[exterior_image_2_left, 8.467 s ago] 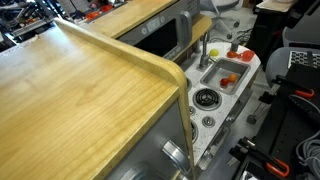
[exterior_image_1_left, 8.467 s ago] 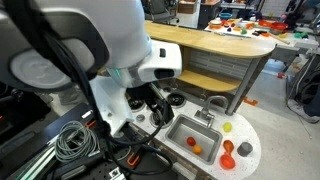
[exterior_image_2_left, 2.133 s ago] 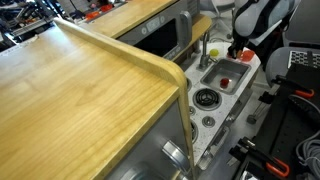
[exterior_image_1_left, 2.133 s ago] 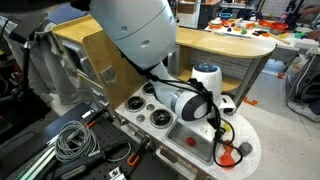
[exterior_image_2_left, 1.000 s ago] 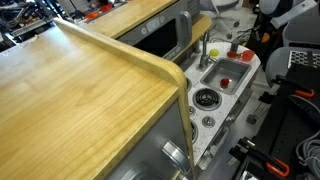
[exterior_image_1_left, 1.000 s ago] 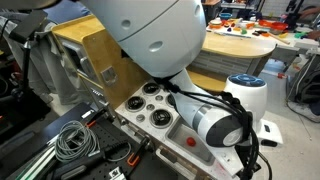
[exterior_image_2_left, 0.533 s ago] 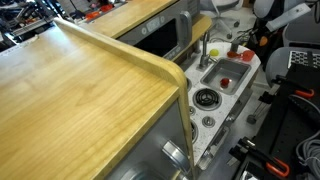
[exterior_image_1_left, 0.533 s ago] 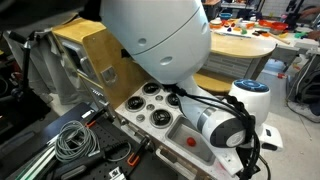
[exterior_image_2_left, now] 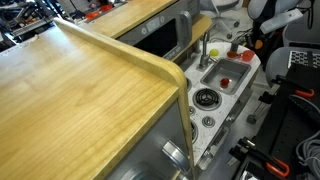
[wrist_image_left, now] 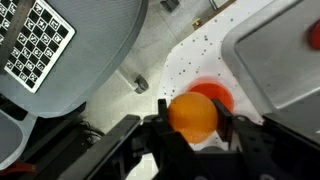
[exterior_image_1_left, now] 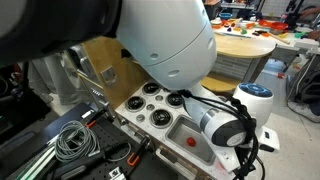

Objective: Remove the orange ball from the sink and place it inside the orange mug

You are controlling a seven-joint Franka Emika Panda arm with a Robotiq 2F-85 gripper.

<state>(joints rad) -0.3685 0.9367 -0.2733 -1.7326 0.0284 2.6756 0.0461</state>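
Observation:
The mug's round opening point(wrist_image_left: 210, 90) shows past the ball, slightly right of my gripper in the wrist view, so I will shift that way, center the ball and release it.
In the wrist view my gripper point(wrist_image_left: 192, 118) is shut on the orange ball point(wrist_image_left: 192, 112), with a dark finger point(wrist_image_left: 160, 128) pressed against each side. Directly behind the ball, partly hidden by it, lies the round orange-red opening of the mug point(wrist_image_left: 218, 94) on the white counter point(wrist_image_left: 200, 50). The grey sink point(wrist_image_left: 275, 60) is at the upper right of this view. In both exterior views the sink point(exterior_image_1_left: 195, 133) point(exterior_image_2_left: 225, 72) shows with a small red object point(exterior_image_1_left: 191, 141) point(exterior_image_2_left: 226, 81) in it. The arm's wrist point(exterior_image_1_left: 245, 120) hides the gripper, ball and mug in an exterior view.
Round black burners point(exterior_image_1_left: 150, 100) point(exterior_image_2_left: 205, 98) sit on the toy counter beside the sink, and a grey faucet point(exterior_image_2_left: 205, 45) stands at the basin. A wooden tabletop point(exterior_image_2_left: 80, 100) fills one side. Cables point(exterior_image_1_left: 70, 140) lie on the floor near the counter.
The arm's wrist has moved far down and across to the counter's end beyond the sink. The gripper has closed on the orange ball.

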